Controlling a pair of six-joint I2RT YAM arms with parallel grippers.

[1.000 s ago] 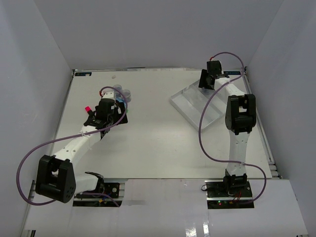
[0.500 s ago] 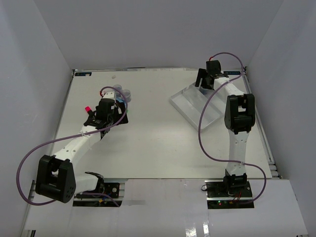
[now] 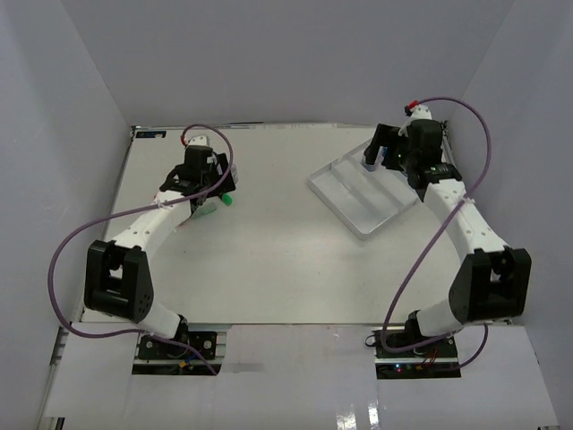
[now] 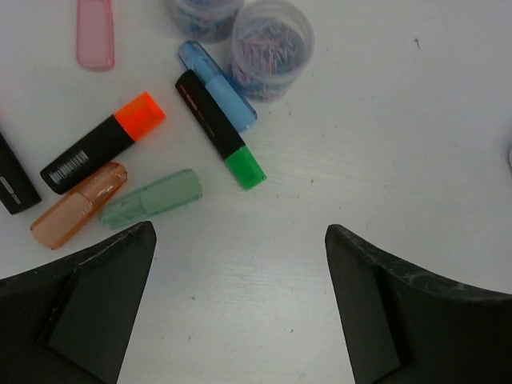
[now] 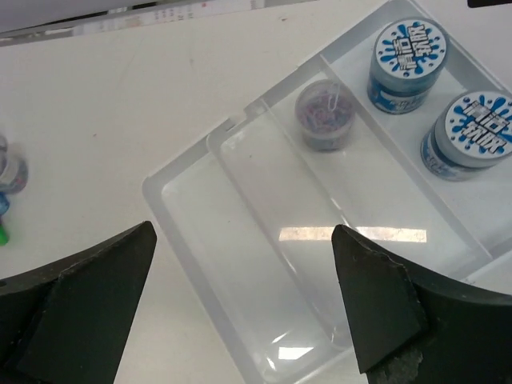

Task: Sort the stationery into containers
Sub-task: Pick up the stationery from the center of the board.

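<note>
My open left gripper moves outward past the green-capped marker next, then down around the farther clear jar, since my fingers still hover over bare table.
In the left wrist view my left gripper (image 4: 240,240) is open over bare table, just short of the loose stationery. A black marker with a green cap (image 4: 221,130) lies nearest, beside an orange-capped one (image 4: 102,142), a blue one (image 4: 218,86), a pink one (image 4: 94,32) and clear orange (image 4: 78,205) and green (image 4: 152,198) ones. Two clear jars (image 4: 270,48) of clips stand behind them. My right gripper (image 5: 244,236) hangs open and empty above the white tray (image 5: 184,240). Two blue-lidded jars (image 5: 406,54) sit in its right compartment, a clear jar (image 5: 324,112) in the neighbouring one.
From above, the tray (image 3: 358,219) lies at the back right under the right gripper (image 3: 383,154), and the left gripper (image 3: 212,190) is at the back left. White walls close in the table on three sides.
The right jaws have opened wider and that arm has swung its elbow out to the right. The left arm has reached further back over the markers.
</note>
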